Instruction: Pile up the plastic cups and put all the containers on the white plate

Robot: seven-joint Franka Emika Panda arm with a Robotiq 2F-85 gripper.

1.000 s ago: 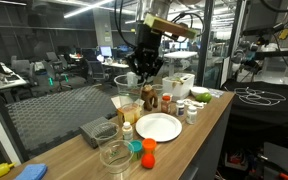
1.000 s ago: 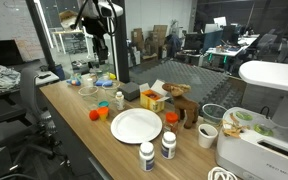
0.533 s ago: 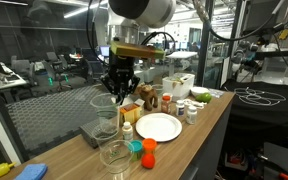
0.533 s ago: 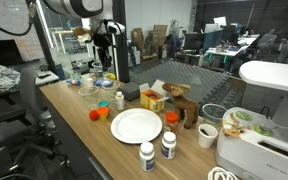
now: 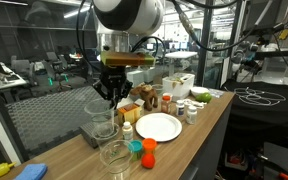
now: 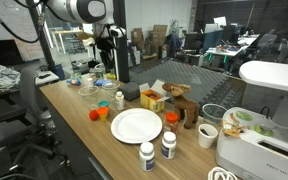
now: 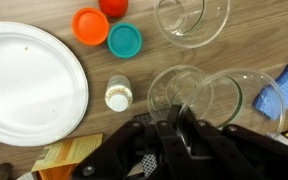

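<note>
The cup in my gripper shifts toward the white-capped bottle (image 7: 118,96) next, then goes down and is released. The cup lies off-line beside the second clear cup's opening (image 7: 178,91) below.
My gripper (image 7: 177,128) is shut on the rim of a clear plastic cup (image 7: 167,88) and holds it just above and beside a second clear cup (image 7: 229,98). In an exterior view the gripper (image 5: 112,92) hangs over the left cups with the held cup (image 5: 101,107) under it. A third clear cup (image 7: 192,18) stands apart; it also shows at the table front (image 5: 113,153). The white plate (image 7: 29,85) is bare and also shows in both exterior views (image 5: 159,127) (image 6: 136,125). A small white-capped bottle (image 7: 118,96) stands beside the plate.
Small orange (image 7: 89,25) and teal (image 7: 125,40) containers and a red (image 7: 114,5) ball lie near the plate. A blue cloth (image 7: 284,85) lies past the cups. Two white bottles (image 6: 157,150), a yellow box (image 6: 152,100) and a brown figure (image 6: 184,110) surround the plate. A glass partition runs behind the table.
My gripper has carried the clear cup leftward in the exterior view and lowered it from above the jars to just over the cups at the table end.
</note>
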